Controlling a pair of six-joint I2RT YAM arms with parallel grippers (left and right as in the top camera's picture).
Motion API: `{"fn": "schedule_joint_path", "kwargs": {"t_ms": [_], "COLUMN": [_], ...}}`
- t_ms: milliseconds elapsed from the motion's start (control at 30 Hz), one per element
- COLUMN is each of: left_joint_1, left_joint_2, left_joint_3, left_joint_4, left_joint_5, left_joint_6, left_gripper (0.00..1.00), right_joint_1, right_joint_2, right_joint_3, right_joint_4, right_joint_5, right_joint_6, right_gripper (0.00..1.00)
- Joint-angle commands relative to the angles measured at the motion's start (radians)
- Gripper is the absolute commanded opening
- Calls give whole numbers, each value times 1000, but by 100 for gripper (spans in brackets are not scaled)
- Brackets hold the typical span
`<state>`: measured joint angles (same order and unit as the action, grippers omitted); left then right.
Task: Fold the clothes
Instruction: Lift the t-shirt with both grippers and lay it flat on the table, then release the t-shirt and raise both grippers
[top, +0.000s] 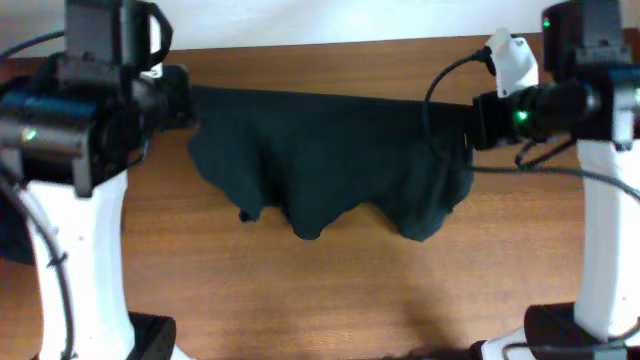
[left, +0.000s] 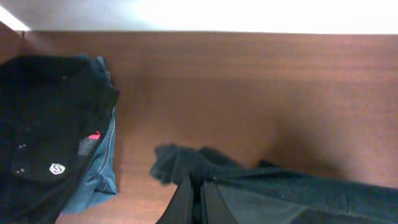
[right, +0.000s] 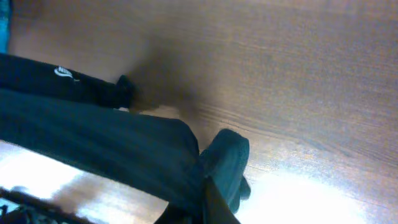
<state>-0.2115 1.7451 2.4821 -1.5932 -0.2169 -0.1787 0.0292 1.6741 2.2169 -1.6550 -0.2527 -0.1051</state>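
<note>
I will next lower the garment's pinched corner outward with my left gripper and release it on the wooden table's bare far part, which is clear of other clothes.
A dark teal garment (top: 330, 160) hangs stretched between my two grippers above the wooden table, its lower edge drooping in folds. My left gripper (top: 185, 100) is shut on its left top corner; the left wrist view shows the fingers (left: 198, 199) pinching the cloth (left: 280, 186). My right gripper (top: 478, 118) is shut on the right top corner; the right wrist view shows the fingers (right: 208, 199) closed on the fabric (right: 112, 149).
A pile of other clothes, black (left: 43, 124) over blue denim (left: 99, 180), lies on the table at the left in the left wrist view. The wooden table (top: 330, 290) extends below the garment. The arm bases stand at the front left (top: 80, 280) and front right (top: 600, 280).
</note>
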Motion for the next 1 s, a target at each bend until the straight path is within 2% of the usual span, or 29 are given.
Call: {"fn": "schedule_joint_path", "kwargs": {"t_ms": [0,300,733,967], "left_joint_1": [23,23,21,-10], "left_joint_2": [45,211,418,502], "left_joint_3": [-87,-252,-255,-256], "left_joint_4": [77,296,525,700], "left_joint_5": [-121,-120,-119,-117], "left_joint_6": [8,-18,-45,-45], "left_gripper": [1,0,0,0], "right_joint_1": [-31,-31,-31,-31], "right_joint_2": [55,257,470,579], "right_joint_3": [-9,-9,-9,-9], "right_joint_4": [24,95,349,513], "right_joint_5": [112,134,134,134], "right_joint_6": [7,5,6,6], "right_gripper": [4,4,4,4]}}
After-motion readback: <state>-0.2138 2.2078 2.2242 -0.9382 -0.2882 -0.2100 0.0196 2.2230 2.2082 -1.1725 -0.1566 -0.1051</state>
